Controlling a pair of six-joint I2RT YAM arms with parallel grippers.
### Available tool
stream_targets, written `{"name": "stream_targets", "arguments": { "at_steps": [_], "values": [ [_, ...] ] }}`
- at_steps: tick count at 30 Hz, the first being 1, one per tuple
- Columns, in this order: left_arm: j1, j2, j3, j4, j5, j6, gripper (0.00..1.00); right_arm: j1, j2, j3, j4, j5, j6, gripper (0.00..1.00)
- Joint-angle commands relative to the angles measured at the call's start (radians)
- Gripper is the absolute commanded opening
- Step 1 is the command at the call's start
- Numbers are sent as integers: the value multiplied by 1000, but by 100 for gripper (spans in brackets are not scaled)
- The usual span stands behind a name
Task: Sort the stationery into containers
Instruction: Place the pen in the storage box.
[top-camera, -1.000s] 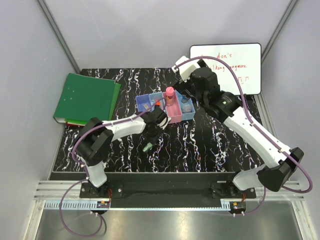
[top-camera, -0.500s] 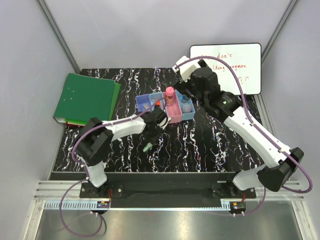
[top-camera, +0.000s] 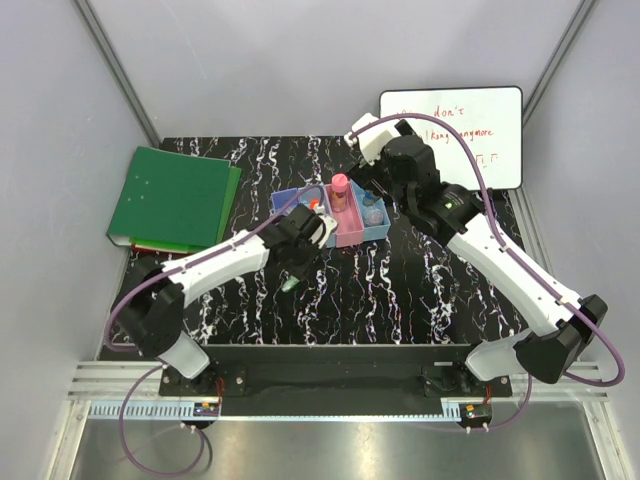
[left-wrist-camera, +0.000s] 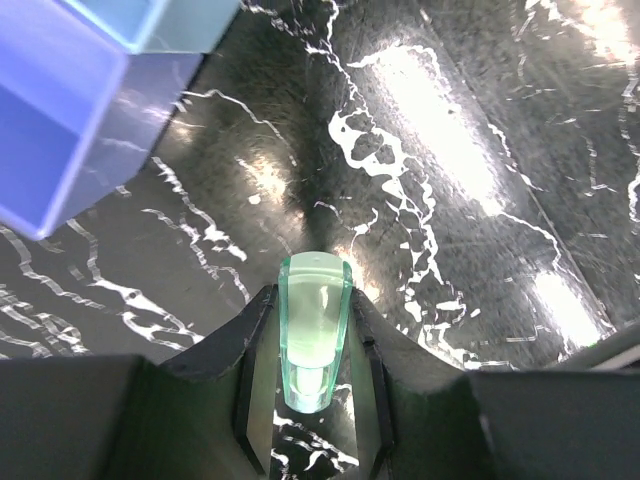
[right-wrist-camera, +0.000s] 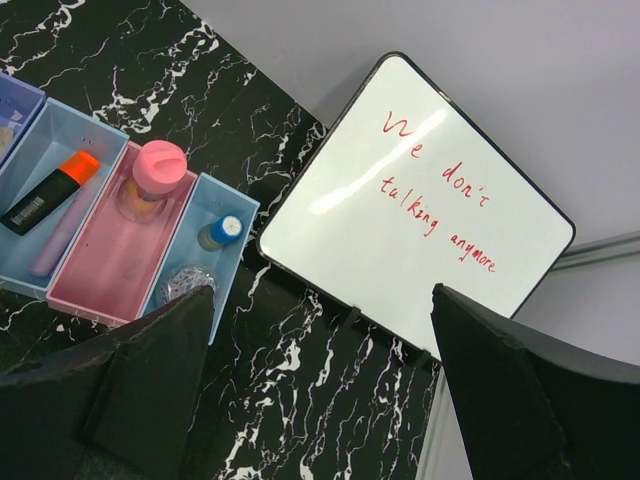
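Observation:
My left gripper moves outward over the blue end bin nearest the green binder next and releases the highlighter (top-camera: 291, 283) inside, since it still hangs above bare table.
My left gripper (left-wrist-camera: 312, 300) is shut on a green highlighter (left-wrist-camera: 314, 340), held above the black marbled table just in front of the containers (top-camera: 290, 208). From above, the highlighter (top-camera: 291, 283) hangs below that gripper (top-camera: 298, 250). A blue bin (left-wrist-camera: 60, 110) is at the upper left of the left wrist view. My right gripper (right-wrist-camera: 320, 400) stands open and empty beside the row's right end. In the right wrist view an orange-capped marker (right-wrist-camera: 50, 190) lies in a light blue bin, a pink-capped tube (right-wrist-camera: 150, 178) stands in the pink bin, and a blue-capped bottle (right-wrist-camera: 220, 232) and a clear jar (right-wrist-camera: 185, 285) sit in the end bin.
A green binder (top-camera: 172, 198) lies at the back left of the table. A whiteboard (top-camera: 455, 130) with red writing rests at the back right, close to the right arm. Grey walls enclose the table on three sides.
My left arm has risen and shifted slightly left with the green highlighter, which has come up off the table. The right arm has not moved.

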Motion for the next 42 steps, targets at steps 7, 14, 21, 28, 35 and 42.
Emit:
{"name": "stream_targets", "arguments": {
  "at_steps": [7,14,21,28,35,42],
  "values": [
    [8,-148,93,-45,-148,60,0,-7,-27,-30,46,5,-44,97],
    [115,-57,241,-39,-154,54,0,-10,-62,-100,131,108,-52,97],
    [220,87,406,-31,-116,17,0,-30,-94,-172,205,200,-24,98],
    [263,269,550,-25,-97,-2,0,-30,-108,-171,205,173,-57,98],
    [281,374,633,-5,-82,-59,0,-30,-105,-159,205,157,-66,98],
    [321,418,604,22,-96,-122,0,-30,-103,-166,205,146,-61,98]
  ]
}}
